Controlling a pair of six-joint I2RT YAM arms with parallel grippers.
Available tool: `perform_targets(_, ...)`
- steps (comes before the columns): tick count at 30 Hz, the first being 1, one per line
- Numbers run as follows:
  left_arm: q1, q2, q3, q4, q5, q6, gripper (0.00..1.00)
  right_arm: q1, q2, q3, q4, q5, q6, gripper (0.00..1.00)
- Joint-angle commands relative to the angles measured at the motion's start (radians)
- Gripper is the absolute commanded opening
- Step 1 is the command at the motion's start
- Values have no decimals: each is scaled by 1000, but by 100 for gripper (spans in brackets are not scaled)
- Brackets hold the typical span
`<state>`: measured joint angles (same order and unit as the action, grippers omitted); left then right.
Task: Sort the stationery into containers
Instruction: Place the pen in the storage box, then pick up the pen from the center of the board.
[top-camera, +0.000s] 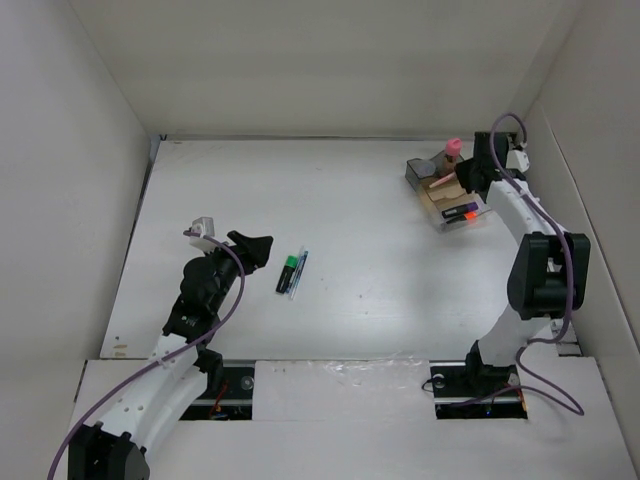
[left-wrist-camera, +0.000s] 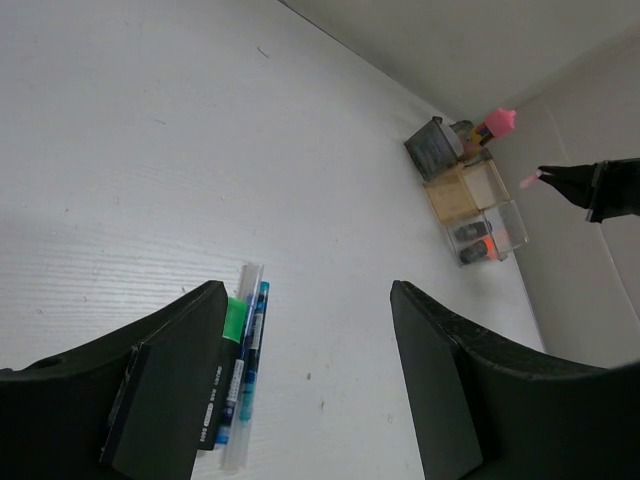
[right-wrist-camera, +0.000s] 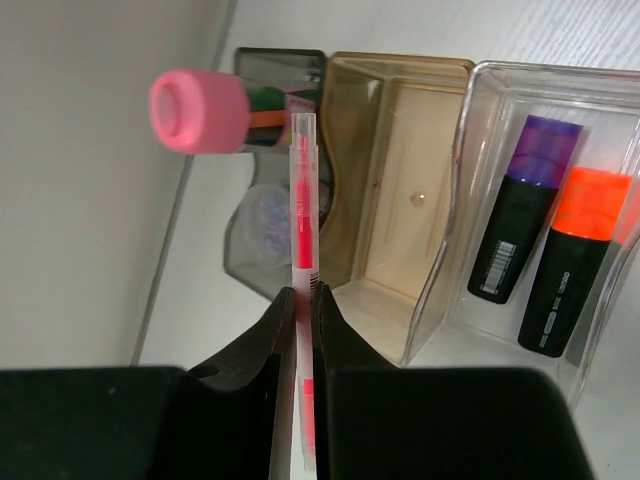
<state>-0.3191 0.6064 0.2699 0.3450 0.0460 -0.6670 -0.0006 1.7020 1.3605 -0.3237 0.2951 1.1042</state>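
The right gripper lowers and shifts over the opening of the organizer's empty amber section next, since the thin red pen (right-wrist-camera: 303, 190) hangs over the edge of that section.
My right gripper (right-wrist-camera: 303, 292) is shut on a thin red pen (right-wrist-camera: 303, 190), held above the organizer (top-camera: 432, 203), over the edge between its smoky-grey compartment (right-wrist-camera: 262, 225) and amber compartment (right-wrist-camera: 400, 210). The pink-capped glue stick (right-wrist-camera: 198, 110) stands in the grey compartment. A purple-and-black marker (right-wrist-camera: 522, 215) and an orange-and-black highlighter (right-wrist-camera: 572, 255) lie in the clear compartment. My left gripper (left-wrist-camera: 310, 370) is open and empty, just left of a green-and-black highlighter (left-wrist-camera: 232, 325), a blue pen (left-wrist-camera: 253, 345) and a clear pen that lie side by side on the table (top-camera: 292, 272).
White walls close in the table on the left, back and right. The organizer (left-wrist-camera: 465, 195) stands at the far right next to the right wall. My right arm (top-camera: 540, 270) rises along the right side.
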Motion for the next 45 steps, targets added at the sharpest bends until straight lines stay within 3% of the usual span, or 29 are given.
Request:
perform_targets(1, -3, 4, 15, 45, 15, 6, 64, -39, 48, 41, 48, -100, 23, 0)
perform_targets(18, -3, 38, 25, 46, 15, 6, 64, -87, 205, 115, 58, -113, 46, 6)
perform_targets(22, -3, 38, 15, 58, 15, 6, 64, -87, 214, 115, 58, -122, 46, 13)
perform_targets(32, -3, 47, 15, 49, 15, 6, 64, -87, 168, 106, 68, -131, 46, 45)
perform_targets(39, -3, 47, 15, 49, 15, 6, 64, 8, 23, 48, 84, -122, 26, 42)
perform_targets(43, -3, 38, 15, 49, 15, 6, 64, 174, -50, 6, 107, -82, -20, 23)
perform_targets(44, -3, 29, 25, 39, 15, 6, 64, 216, -59, -7, 107, -71, -36, 8)
perform_targets(45, -3, 29, 25, 29, 3, 6, 64, 308, -59, -23, 142, -71, -47, 2)
